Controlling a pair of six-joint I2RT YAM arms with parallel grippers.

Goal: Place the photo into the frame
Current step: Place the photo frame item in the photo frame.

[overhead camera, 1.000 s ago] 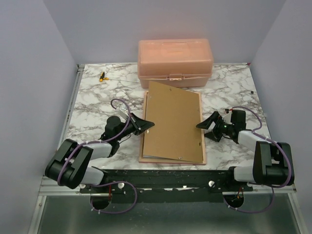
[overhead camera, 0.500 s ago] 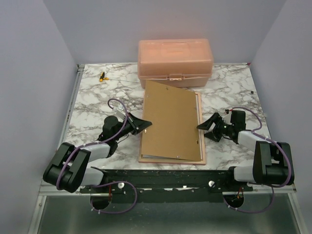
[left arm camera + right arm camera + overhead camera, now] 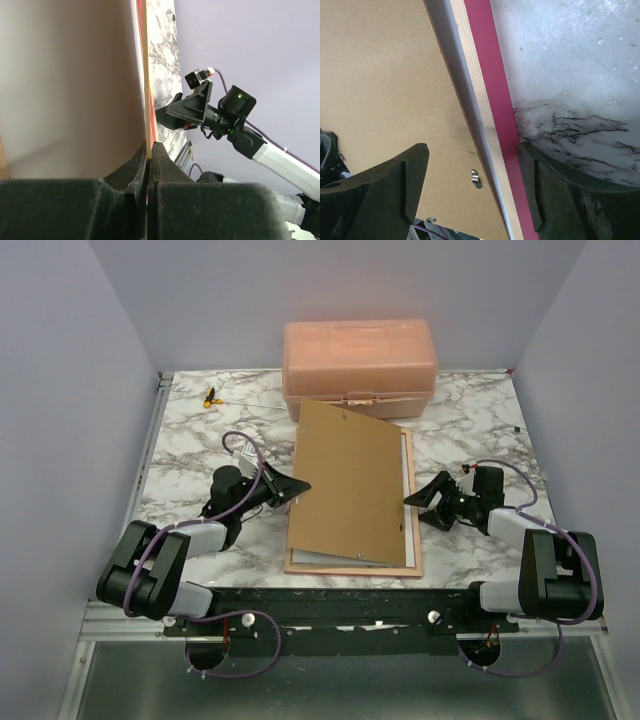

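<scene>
My left gripper moves down and toward my right gripper over the frame's opening [image 3: 325, 559] next and releases the board [image 3: 350, 480], since a gap shows along its opposite edge.
The frame [image 3: 414, 540] lies flat in the middle of the table, pinkish-red border outward. The brown backing board [image 3: 350, 480] lies skewed on top of it. My left gripper [image 3: 297, 490] is shut on the board's left edge, seen edge-on in the left wrist view [image 3: 147, 75] between my closed fingers [image 3: 150, 146]. My right gripper [image 3: 427, 502] is open at the frame's right side. In the right wrist view it [image 3: 472, 150] straddles the red and light-wood border [image 3: 490, 65], one finger over the board [image 3: 385, 75], the other on the marble. The photo's picture side is hidden; a pale strip [image 3: 312, 558] shows under the board.
A salmon-pink lidded box [image 3: 358, 365] stands at the back, just behind the board's far edge. A small yellow and black object [image 3: 210, 396] lies at the back left. A metal clip [image 3: 476, 179] sits on the board near the frame's edge. Walls close in on both sides.
My left gripper has moved slightly to the left with the board's edge in it, and the board has slid a little leftward over the frame, still skewed. My right arm has barely moved.
</scene>
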